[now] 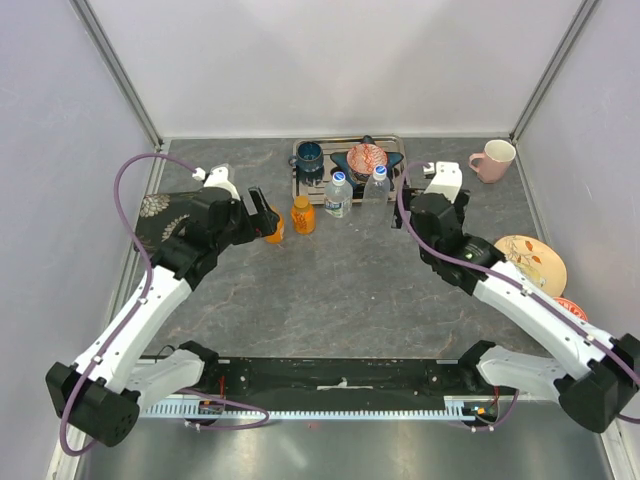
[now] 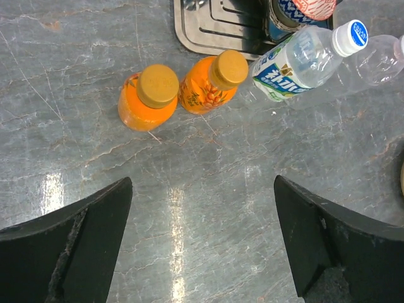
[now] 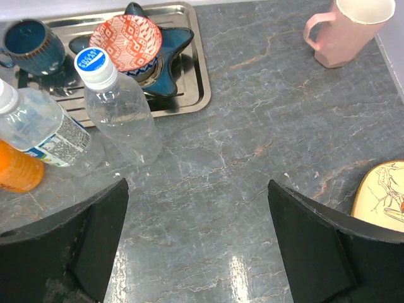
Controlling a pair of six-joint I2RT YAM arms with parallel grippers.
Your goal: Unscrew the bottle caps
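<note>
The right gripper moves outward and to the left in the top view next, then down around the clear bottle's blue cap [image 1: 380, 172] [image 3: 96, 67], since that bottle stands nearest.
Four capped bottles stand in a row before the tray. In the left wrist view, two orange bottles [image 2: 142, 104] [image 2: 205, 88] carry orange caps [image 2: 158, 85] [image 2: 230, 67]; a labelled water bottle [image 2: 293, 63] has a blue cap [image 2: 351, 36], and a clear bottle [image 2: 372, 60] stands beside it. My left gripper [image 2: 202, 183] is open and empty, short of the orange bottles; from above it [image 1: 265, 215] sits by the left one [image 1: 274, 230]. My right gripper [image 3: 197, 186] is open and empty, to the right of the clear bottle [image 3: 123, 117] with its blue cap [image 3: 95, 64].
A metal tray [image 1: 345, 185] at the back holds a blue mug [image 1: 309, 157] and a patterned bowl [image 1: 365, 158] on a blue star dish. A pink mug [image 1: 492, 160] stands back right. A patterned plate [image 1: 535, 262] lies right. A dark patterned cloth [image 1: 160, 215] lies left.
</note>
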